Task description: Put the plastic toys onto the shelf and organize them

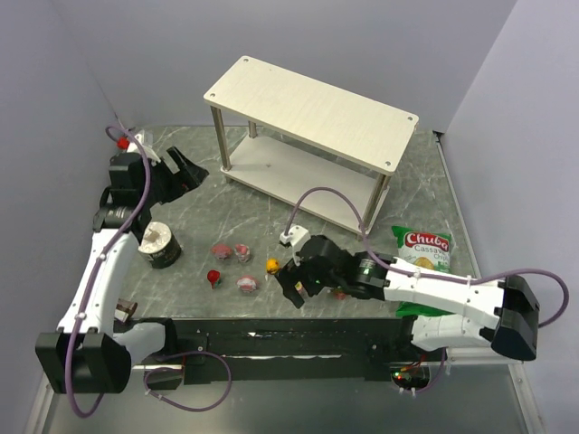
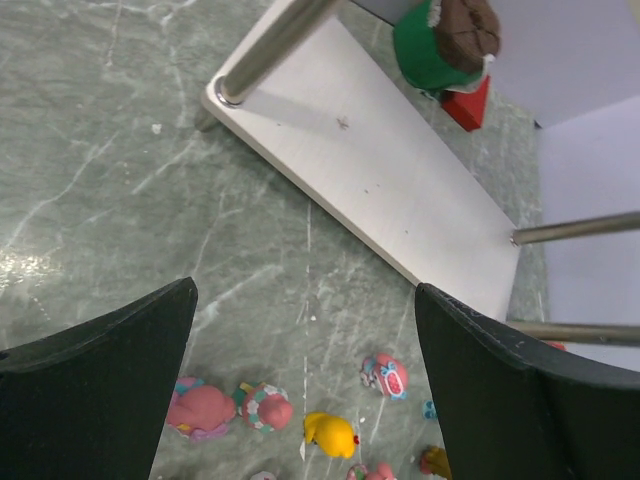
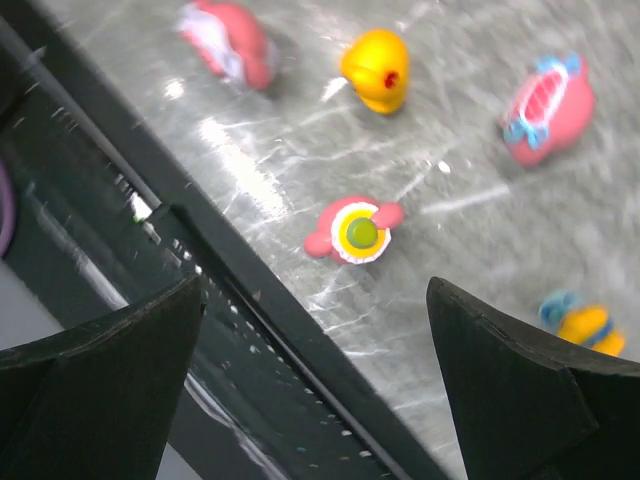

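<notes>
The pink toy with the yellow-green centre stands on the tabletop below the gripper's fingers, so the robot's right gripper should next lower over it, with a finger on either side.
The shelf (image 1: pixel 312 108) stands at the back centre, and both of its pale boards are bare. Several small toys lie on the marble table in front of it: two pink ones (image 1: pixel 221 249), a red one (image 1: pixel 213 277), a pink-and-white one (image 1: pixel 247 284) and an orange-yellow one (image 1: pixel 271 265). My left gripper (image 1: pixel 190 172) is open and empty, left of the shelf, well above the toys (image 2: pixel 330 433). My right gripper (image 1: pixel 289 283) is open and empty, hovering at the table's front edge beside a pink toy with a yellow-green centre (image 3: pixel 355 232).
A metal can (image 1: pixel 161 244) stands left of the toys. A green chips bag (image 1: pixel 423 249) lies at the right, by the shelf's near right post. The black front rail (image 3: pixel 250 330) runs under my right gripper. Grey walls close in at the left, back and right.
</notes>
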You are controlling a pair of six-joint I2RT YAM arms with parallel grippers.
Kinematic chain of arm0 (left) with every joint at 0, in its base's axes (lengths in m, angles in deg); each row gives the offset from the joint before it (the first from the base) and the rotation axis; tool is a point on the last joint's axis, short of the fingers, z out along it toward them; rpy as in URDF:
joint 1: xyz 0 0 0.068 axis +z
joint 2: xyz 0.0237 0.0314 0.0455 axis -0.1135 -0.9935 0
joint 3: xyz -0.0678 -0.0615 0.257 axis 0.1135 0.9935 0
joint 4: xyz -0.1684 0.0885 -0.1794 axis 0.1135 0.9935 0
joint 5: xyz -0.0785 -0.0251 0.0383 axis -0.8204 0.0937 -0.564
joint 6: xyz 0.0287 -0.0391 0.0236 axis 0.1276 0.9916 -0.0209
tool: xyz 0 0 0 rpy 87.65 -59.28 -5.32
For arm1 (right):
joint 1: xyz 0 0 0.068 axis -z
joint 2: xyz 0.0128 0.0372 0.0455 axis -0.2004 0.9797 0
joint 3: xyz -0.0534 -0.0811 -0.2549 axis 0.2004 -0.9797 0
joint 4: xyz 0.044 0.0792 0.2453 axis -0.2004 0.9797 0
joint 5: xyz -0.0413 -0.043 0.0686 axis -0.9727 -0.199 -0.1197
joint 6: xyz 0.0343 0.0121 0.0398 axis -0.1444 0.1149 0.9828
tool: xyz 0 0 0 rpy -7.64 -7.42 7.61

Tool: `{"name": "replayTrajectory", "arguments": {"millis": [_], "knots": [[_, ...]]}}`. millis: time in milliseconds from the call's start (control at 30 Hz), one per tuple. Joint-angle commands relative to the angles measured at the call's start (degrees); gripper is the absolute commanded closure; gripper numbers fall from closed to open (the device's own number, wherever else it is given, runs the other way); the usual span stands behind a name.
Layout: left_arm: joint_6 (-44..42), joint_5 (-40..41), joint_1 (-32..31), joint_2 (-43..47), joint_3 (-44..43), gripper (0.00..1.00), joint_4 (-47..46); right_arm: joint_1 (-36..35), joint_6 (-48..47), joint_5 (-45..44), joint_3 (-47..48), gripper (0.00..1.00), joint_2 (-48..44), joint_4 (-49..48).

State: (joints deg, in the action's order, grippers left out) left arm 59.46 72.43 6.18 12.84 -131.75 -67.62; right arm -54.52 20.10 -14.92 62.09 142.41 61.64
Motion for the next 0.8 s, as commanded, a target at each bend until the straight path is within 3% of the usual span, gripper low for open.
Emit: {"name": "replayTrajectory", "arguments": {"millis": [0,167,767], "knots": [[-0.9,-3.8,0.2,4.6,2.8,0.04,-5.5,6.7,-15.6,19.4,-2.0,0.02,-1.6,-6.7],[-1.4,-3.4,0.2,5.5,2.8,0.04,-4.8,8.9,-23.1,20.5,-2.1,0.02,1.2,-6.4],[-2.8,-4.5,0.2,6.6,3.4,0.04,-2.2,9.9,-28.6,23.4,0.0,0.08,15.0,-8.8]]}}
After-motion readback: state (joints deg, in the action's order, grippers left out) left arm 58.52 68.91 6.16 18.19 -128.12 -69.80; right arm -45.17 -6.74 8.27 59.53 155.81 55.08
